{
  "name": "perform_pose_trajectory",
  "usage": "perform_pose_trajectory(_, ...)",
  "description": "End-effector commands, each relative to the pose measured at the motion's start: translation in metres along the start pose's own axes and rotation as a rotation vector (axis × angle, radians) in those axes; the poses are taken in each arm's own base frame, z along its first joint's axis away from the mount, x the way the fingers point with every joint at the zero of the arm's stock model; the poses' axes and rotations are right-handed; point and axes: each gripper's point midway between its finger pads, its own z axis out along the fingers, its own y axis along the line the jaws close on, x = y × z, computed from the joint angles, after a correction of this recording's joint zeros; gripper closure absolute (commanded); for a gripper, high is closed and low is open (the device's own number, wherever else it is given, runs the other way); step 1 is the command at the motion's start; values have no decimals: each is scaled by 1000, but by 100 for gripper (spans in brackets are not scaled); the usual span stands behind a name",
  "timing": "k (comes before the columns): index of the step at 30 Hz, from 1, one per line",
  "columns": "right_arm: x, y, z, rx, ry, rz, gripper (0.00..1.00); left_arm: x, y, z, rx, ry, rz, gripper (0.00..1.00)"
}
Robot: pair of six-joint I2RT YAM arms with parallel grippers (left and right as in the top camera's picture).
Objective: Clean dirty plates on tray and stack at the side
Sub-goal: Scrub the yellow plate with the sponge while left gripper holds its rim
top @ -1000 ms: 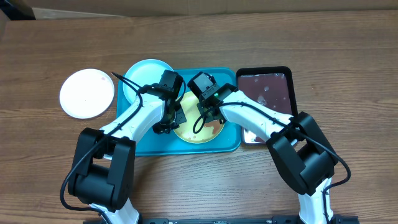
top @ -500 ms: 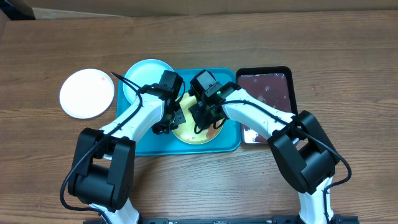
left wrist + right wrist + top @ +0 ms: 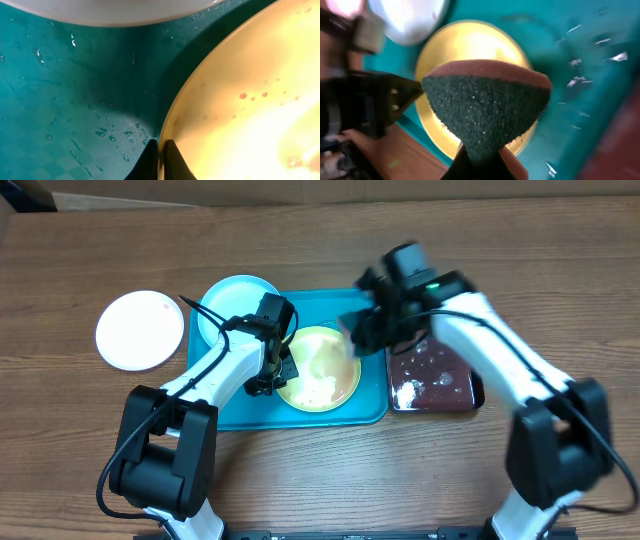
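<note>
My right gripper lowers to the spotted yellow plate next, since red stains are still on it, then carries the sponge across into the black tray (image 3: 431, 368) and releases it.
The yellow-green plate (image 3: 318, 370) lies wet in the turquoise tray (image 3: 365, 412). My left gripper (image 3: 274, 376) is shut on the plate's left rim; the left wrist view shows the fingers (image 3: 161, 159) pinching the rim of the plate (image 3: 240, 110) over the tray floor (image 3: 75, 90). The pale blue plate (image 3: 228, 298) sits at the tray's back left. The white plate (image 3: 140, 330) lies on the table left of the tray. My right gripper (image 3: 362, 330) is lifted above the tray's right side, shut on a dark sponge (image 3: 487, 112), with the plate (image 3: 465, 45) below.
A black tray (image 3: 440, 385) with water and foam sits right of the turquoise tray. The table's far edge runs along the top of the overhead view.
My right gripper lifted the sponge off the yellow-green plate and swung right toward the black tray. The left gripper stayed clamped on the plate's rim.
</note>
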Motion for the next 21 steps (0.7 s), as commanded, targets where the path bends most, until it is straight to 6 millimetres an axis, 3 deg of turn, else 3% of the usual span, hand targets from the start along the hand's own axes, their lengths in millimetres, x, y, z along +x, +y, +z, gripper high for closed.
perform_pose_trajectory(1, -13, 13, -24, -67, -59, -31, 96, -2, 6, 6, -31, -1, -7, 96)
perform_pose_trajectory(5, -15, 18, -16, -90, -74, -57, 96, -2, 5, 6, -27, -1, -7, 96)
perform_pose_trajectory(12, -16, 28, 19, -114, -118, -134, 96, -1, 6, 6, -29, 0, -6, 96)
perform_pose_trajectory(16, -19, 15, 42, -31, -182, -126, 96, -1, 6, 6, -28, 0, -3, 96)
perform_pose_trajectory(21, -24, 19, 56, -57, -269, -176, 96, -2, 6, 6, -28, 0, -3, 96)
